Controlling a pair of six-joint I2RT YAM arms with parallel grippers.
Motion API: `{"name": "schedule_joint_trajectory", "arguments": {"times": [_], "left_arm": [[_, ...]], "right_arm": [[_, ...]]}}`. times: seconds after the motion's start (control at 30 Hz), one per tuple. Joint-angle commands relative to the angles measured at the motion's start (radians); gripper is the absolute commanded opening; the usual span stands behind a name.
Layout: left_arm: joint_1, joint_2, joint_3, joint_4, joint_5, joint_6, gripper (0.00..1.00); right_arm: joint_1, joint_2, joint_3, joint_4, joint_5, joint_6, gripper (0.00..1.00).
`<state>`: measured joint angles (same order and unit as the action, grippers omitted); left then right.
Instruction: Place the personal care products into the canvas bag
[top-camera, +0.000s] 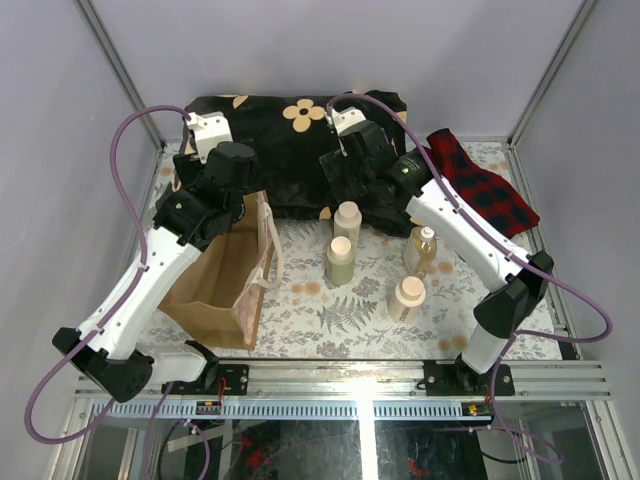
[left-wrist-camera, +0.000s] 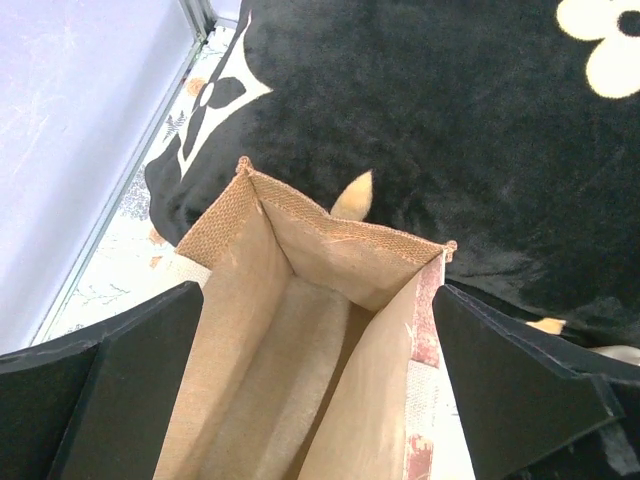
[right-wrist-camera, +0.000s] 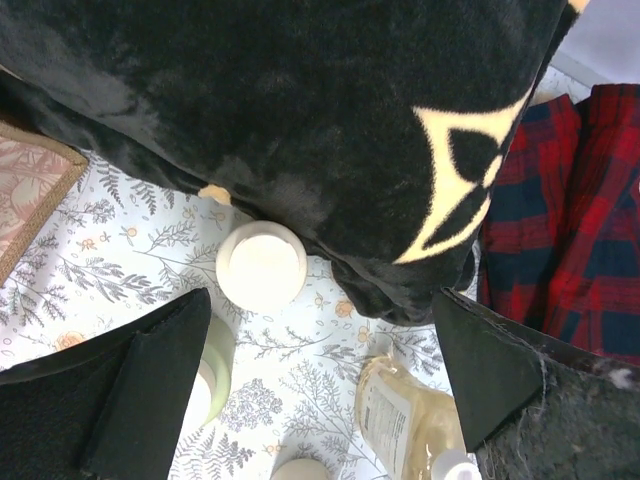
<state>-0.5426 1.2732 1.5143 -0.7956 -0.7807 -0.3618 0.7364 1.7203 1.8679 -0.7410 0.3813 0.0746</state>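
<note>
The cream bottle stands upright with its top clear, so my right gripper will next move down, fingers open, over the cap of the cream bottle (top-camera: 348, 209) (right-wrist-camera: 262, 266) at the black cloth's edge.
The tan canvas bag (top-camera: 215, 280) stands upright and open at the left; the left wrist view looks down into its empty inside (left-wrist-camera: 300, 370). My left gripper (top-camera: 212, 200) is open above the bag's far end. Several bottles stand mid-table: a cream one (top-camera: 347, 222) at the black cloth's edge, an olive-green one (top-camera: 340, 260), a clear amber one (top-camera: 422, 250) and a cream one (top-camera: 408, 297) nearest. My right gripper (top-camera: 345, 180) is open and empty above the black cloth, behind the bottles. The right wrist view shows the cream cap (right-wrist-camera: 262, 266), the olive bottle (right-wrist-camera: 212, 370) and the amber bottle (right-wrist-camera: 410, 425).
A black floral cloth (top-camera: 300, 150) lies across the back. A red plaid cloth (top-camera: 485, 185) lies at the back right. The table has a grey fern-print cover (top-camera: 330, 315). Metal frame posts and pale walls enclose the cell.
</note>
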Motion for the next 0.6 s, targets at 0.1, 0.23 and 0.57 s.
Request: {"name": "schedule_joint_trajectory", "arguments": {"times": [0.1, 0.23, 0.57], "left_arm": [[-0.003, -0.013, -0.006, 0.043, -0.067, 0.045, 1.00], [0.011, -0.035, -0.027, 0.055, -0.111, 0.053, 1.00], [0.234, -0.026, 0.040, -0.025, 0.154, 0.127, 1.00]], "right_arm": [[-0.006, -0.014, 0.013, -0.030, -0.012, 0.019, 0.99], [-0.005, -0.022, 0.001, -0.027, -0.019, 0.023, 0.99], [-0.031, 0.049, 0.113, -0.123, -0.092, 0.038, 0.99]]}}
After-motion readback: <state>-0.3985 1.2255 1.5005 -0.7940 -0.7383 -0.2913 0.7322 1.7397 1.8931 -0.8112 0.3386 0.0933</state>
